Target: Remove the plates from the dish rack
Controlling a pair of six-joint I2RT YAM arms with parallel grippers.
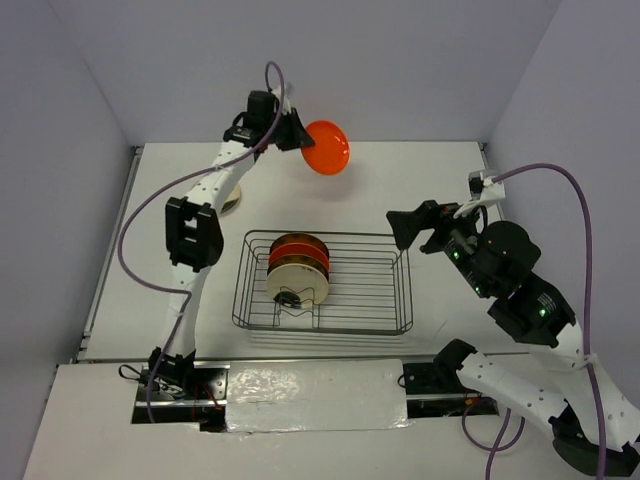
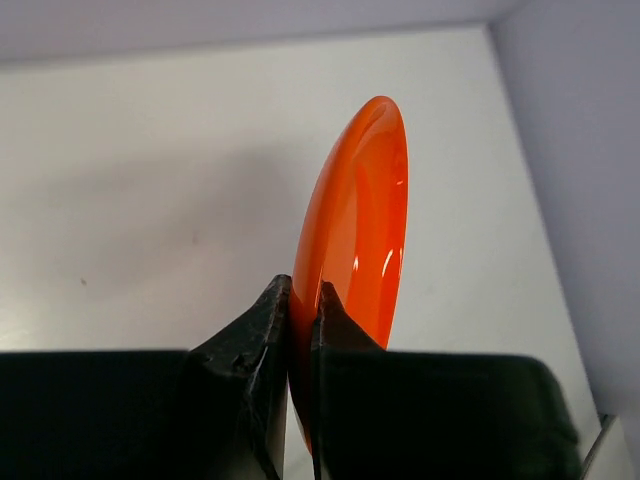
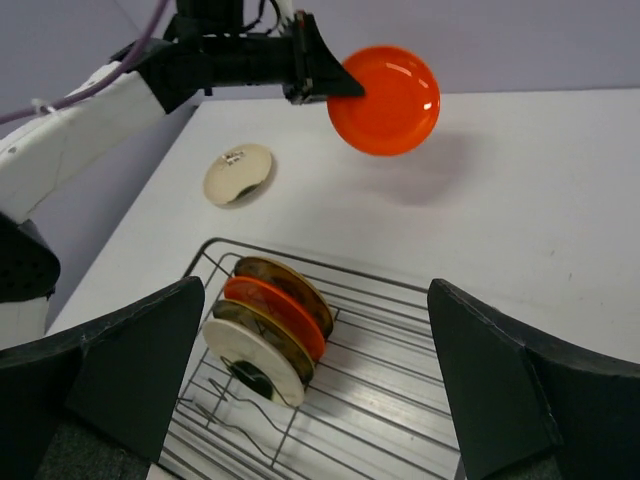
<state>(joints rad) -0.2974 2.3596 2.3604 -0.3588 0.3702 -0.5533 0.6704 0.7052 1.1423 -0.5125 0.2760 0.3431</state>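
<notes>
The bare tabletop beyond the rack is below my left gripper, so it should move down there and release the orange-red plate's rim, clear of the cream plate.
My left gripper [image 1: 300, 135] is shut on the rim of a bright orange-red plate [image 1: 327, 147] and holds it in the air over the far side of the table. The left wrist view shows the plate [image 2: 362, 215] edge-on between the fingertips [image 2: 270, 310]. It also shows in the right wrist view [image 3: 386, 100]. The dark wire dish rack [image 1: 385, 300] stands mid-table. Several plates [image 1: 298, 270] stand upright at its left end: cream [image 3: 248, 358] in front, orange-red [image 3: 280, 312] and yellow-brown behind. My right gripper [image 1: 415, 233] is open and empty above the rack's far right corner.
A cream plate [image 1: 232, 200] lies flat on the table left of the rack, partly hidden by the left arm, and also shows in the right wrist view [image 3: 238, 174]. Grey walls close in the back and both sides.
</notes>
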